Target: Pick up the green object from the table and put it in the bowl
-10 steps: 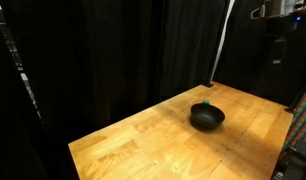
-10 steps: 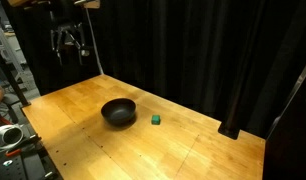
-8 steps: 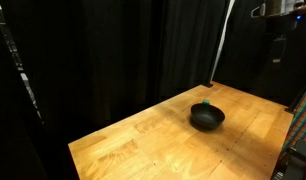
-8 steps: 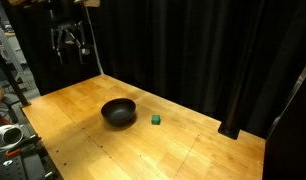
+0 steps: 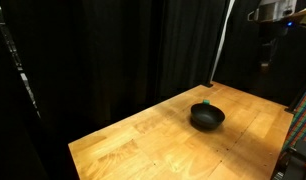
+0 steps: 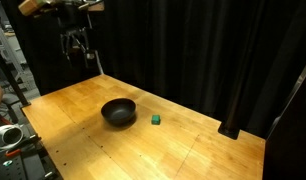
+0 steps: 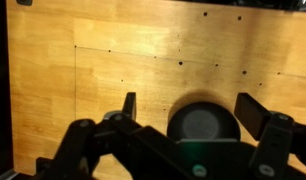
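Note:
The gripper needs to swing outward past the black rim next, then turn and come down over the green object, because the object lies clear of the bowl, far below.
The black bowl sits on the wooden table; it also shows in an exterior view and in the wrist view. The tiny green object lies on the table just beside the bowl, apart from it; in an exterior view it peeks out behind the bowl's rim. It is hidden in the wrist view. My gripper hangs high above the table's edge, far from both. In the wrist view its fingers are spread wide and empty, with the bowl far below between them.
Black curtains close off the back of the table. Equipment stands past the table edge. The table shows bare planks around the bowl.
The arm has shifted a little toward the table, and the gripper hangs slightly lower. The bowl and the green object have not moved.

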